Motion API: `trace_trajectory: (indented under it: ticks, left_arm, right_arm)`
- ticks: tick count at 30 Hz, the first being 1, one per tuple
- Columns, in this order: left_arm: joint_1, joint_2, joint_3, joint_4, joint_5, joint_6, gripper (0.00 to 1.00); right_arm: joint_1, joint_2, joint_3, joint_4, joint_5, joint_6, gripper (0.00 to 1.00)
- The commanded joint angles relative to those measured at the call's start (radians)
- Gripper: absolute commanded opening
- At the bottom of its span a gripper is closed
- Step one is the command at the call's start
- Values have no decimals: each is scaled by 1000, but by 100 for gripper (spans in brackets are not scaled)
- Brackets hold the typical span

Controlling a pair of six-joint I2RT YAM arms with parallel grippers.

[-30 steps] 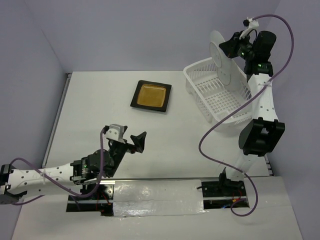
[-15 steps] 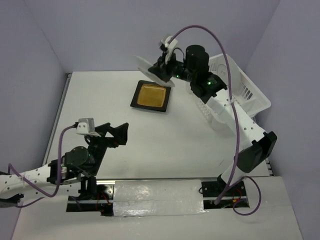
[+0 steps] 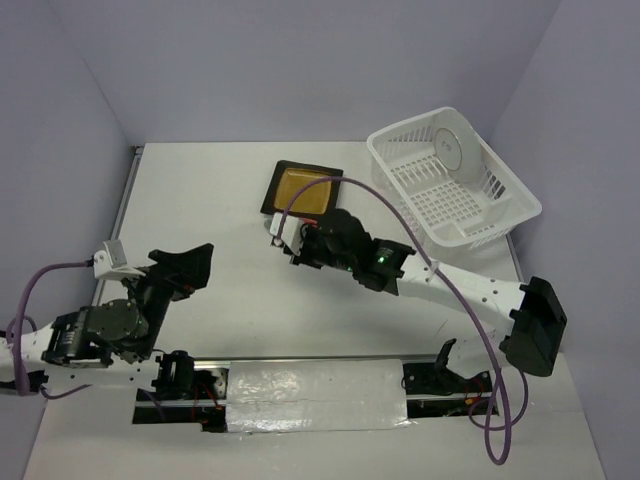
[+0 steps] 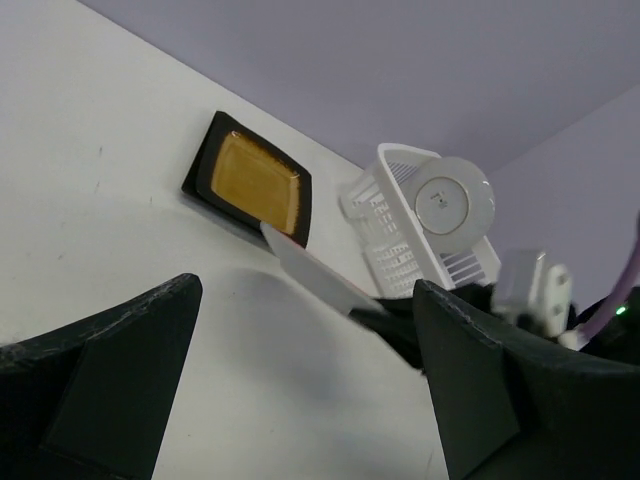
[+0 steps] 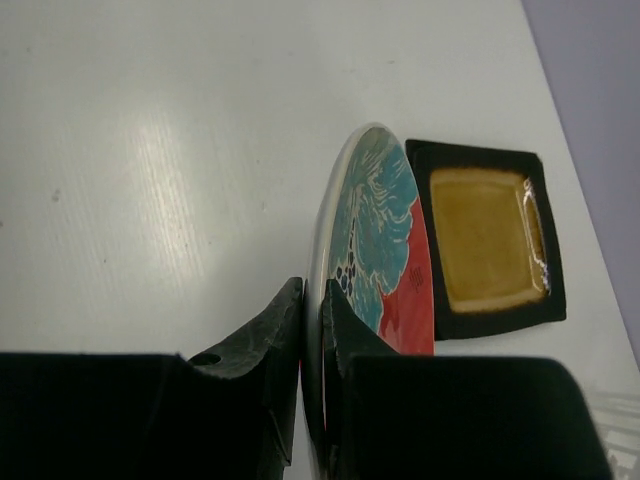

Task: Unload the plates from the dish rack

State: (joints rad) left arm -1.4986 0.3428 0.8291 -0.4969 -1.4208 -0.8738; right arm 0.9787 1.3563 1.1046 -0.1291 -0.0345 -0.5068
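I will next pull my right gripper back and down, tilt the plate flatter and release it on the bare tabletop, open below and back from the gripper.
My right gripper (image 3: 290, 238) (image 5: 312, 295) is shut on the rim of a round plate (image 5: 372, 235) with a red and teal patterned face. It holds the plate on edge, low over the table, just in front of the amber square plate (image 3: 303, 190) (image 5: 490, 240). The held plate's white underside shows in the left wrist view (image 4: 310, 268). The white dish rack (image 3: 400, 190) (image 4: 390, 235) stands at the back right with one round plate (image 3: 452, 148) (image 4: 452, 198) upright in it. My left gripper (image 3: 180, 272) (image 4: 310, 400) is open and empty at the near left. The teal square plate is out of view.
The right arm (image 3: 440, 280) stretches across the table from the near right to the middle. Purple walls close the back and both sides. A metal rail (image 3: 320, 385) runs along the near edge.
My right arm has carried the round plate out of the rack, leftward and down to the table's middle beside the amber plate. My left arm has drawn back to the left.
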Motion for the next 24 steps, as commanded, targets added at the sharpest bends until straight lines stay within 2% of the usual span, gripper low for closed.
trace_trajectory:
  ticks: [1,4,6,9,12,17,18,20,21,24]
  left_arm:
    - [-38,63,87,-265,-130,-285,100]
    - [-40,110,116,-393,-138,-399,99]
    - [-40,133,120,-402,-141,-403,99]
    - [-40,147,122,-402,-145,-403,100]
    - [-40,141,127,-417,-139,-422,99]
    - [-54,81,90,-290,-127,-259,100]
    - [-60,55,78,-243,-121,-155,99]
    - [-74,29,38,-77,-113,-43,99]
    - [-77,7,25,-31,-100,40,99]
    - [-78,-25,-5,46,-83,84,99]
  right_arm:
    - [79,-47,-29,316,142,-139,0]
    - [159,27,-97,408,258,-202,0]
    - [184,90,-100,460,297,-249,0]
    - [198,168,-39,414,315,-217,0]
    - [215,251,-41,473,321,-208,0]
    - [259,398,-58,563,369,-191,0]
    - [268,420,-64,586,407,-196,0]
    - [297,479,-57,615,445,-211,0]
    - [305,497,-36,609,461,-211,0]
    - [327,553,6,534,469,-167,0]
